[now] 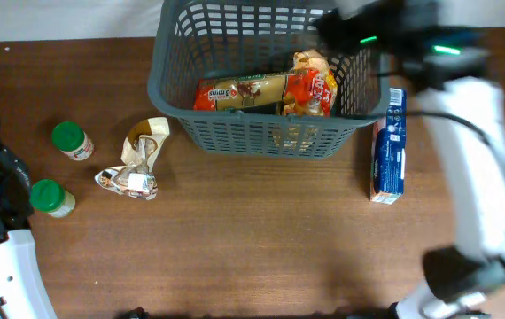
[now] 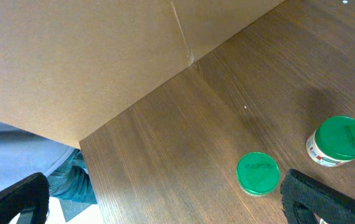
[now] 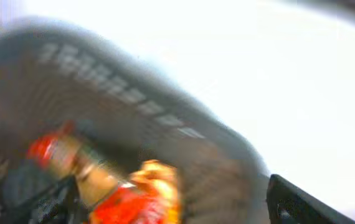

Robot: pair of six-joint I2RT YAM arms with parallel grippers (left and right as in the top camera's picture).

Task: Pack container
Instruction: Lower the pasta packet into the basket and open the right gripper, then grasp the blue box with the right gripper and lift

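Note:
I will move my right gripper to the right in the overhead view next, then down to the dark blue package [image 1: 389, 146], which is still outside the basket [image 1: 261, 135].
The dark grey slotted basket [image 1: 261, 135] stands at the back middle of the table. A red and cream packet [image 1: 239, 93] and an orange-red snack bag [image 1: 310, 89] lie inside it. My right gripper [image 1: 337, 31] hovers over the basket's back right corner, blurred by motion. In the right wrist view its fingers [image 3: 174, 199] are spread wide and empty above the orange bag [image 3: 146, 193] and the basket wall [image 3: 134, 99]. My left gripper [image 2: 165, 199] is open and empty at the far left of the table, beside two green-lidded jars.
Two green-lidded jars [image 1: 71, 139] [image 1: 50, 197] stand at the left, also seen in the left wrist view [image 2: 258, 173] [image 2: 339, 140]. One crumpled packet lies left of the basket. A blue box [image 1: 390, 146] lies to its right.

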